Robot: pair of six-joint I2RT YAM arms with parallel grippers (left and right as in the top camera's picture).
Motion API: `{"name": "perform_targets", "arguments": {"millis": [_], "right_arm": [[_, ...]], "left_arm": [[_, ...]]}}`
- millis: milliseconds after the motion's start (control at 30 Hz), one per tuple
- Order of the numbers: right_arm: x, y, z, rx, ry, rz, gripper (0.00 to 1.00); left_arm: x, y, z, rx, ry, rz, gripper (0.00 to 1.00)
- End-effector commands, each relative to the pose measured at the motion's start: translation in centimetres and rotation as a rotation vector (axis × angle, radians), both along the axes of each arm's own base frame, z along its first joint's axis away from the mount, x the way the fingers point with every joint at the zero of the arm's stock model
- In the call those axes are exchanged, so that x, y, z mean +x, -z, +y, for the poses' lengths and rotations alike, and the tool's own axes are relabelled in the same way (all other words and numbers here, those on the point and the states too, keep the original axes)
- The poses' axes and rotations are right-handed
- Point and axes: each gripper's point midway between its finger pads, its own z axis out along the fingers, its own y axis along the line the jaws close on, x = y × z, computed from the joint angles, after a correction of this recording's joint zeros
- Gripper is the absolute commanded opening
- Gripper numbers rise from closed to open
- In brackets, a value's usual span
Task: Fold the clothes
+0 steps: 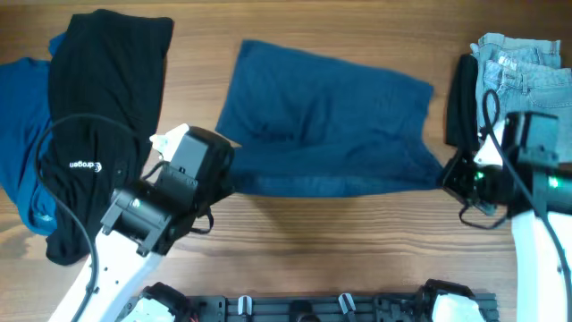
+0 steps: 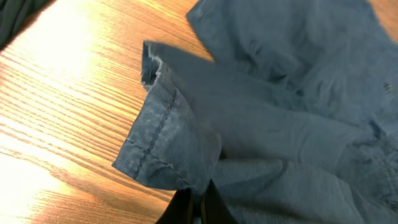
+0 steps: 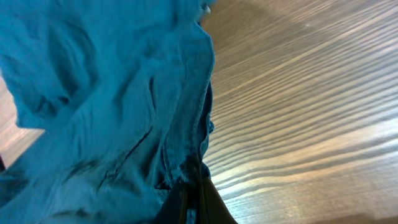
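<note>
The shorts' hem next needs my left gripper to bring it outward and release it by the shorts' far corner point(image 1: 254, 55), outward of the gripper, since that end lies uncovered.
A dark blue pair of shorts point(image 1: 326, 121) lies spread across the middle of the wooden table. My left gripper point(image 1: 219, 174) is shut on its near left corner; the left wrist view shows the hemmed cloth point(image 2: 168, 143) folded over just ahead of my fingertips point(image 2: 200, 208). My right gripper point(image 1: 454, 176) is shut on the near right corner; the right wrist view shows the blue cloth point(image 3: 112, 93) pinched between my fingers point(image 3: 194, 202), with its seam running up from them.
A black garment point(image 1: 98, 98) with white lettering lies over a bright blue one point(image 1: 22, 116) at the far left. Folded light denim point(image 1: 518, 63) and a dark folded piece point(image 1: 463, 94) are stacked at the far right. Bare wood point(image 1: 340, 241) lies in front.
</note>
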Motion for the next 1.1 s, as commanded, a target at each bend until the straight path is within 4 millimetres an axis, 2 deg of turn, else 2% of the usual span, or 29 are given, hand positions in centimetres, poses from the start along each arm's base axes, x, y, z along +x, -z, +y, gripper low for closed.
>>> {"name": "perform_targets", "arguments": {"millis": [0, 133, 333, 467, 633, 800, 1067], "right_arm": [[-0.7, -1.1, -1.5, -0.091, 0.027, -0.051, 0.04], [0.1, -0.9, -2.6, -0.128, 0.074, -0.051, 0.04], [3.1, 0.0, -3.3, -0.112, 0.116, -0.066, 0.04], [5.8, 0.8, -3.9, -0.113, 0.126, -0.089, 0.04], [8.3, 3.1, -5.3, -0.145, 0.165, -0.059, 0.04], [11.0, 4.8, -6.2, -0.159, 0.172, -0.075, 0.04], [15.5, 6.3, -7.3, -0.179, 0.172, -0.166, 0.04]], "left_arm": [[0.5, -2.2, 0.2, 0.047, 0.018, -0.097, 0.04], [2.8, -2.7, 0.7, 0.112, -0.025, -0.176, 0.04], [9.3, -3.8, -0.9, 0.200, -0.011, -0.360, 0.04], [14.1, -2.6, -1.2, 0.207, -0.040, -0.413, 0.04], [19.4, -0.9, -1.4, 0.228, -0.033, -0.485, 0.04], [22.3, 0.2, -2.8, 0.221, -0.024, -0.552, 0.04], [25.4, 4.1, -4.3, 0.204, -0.032, -0.586, 0.04]]}}
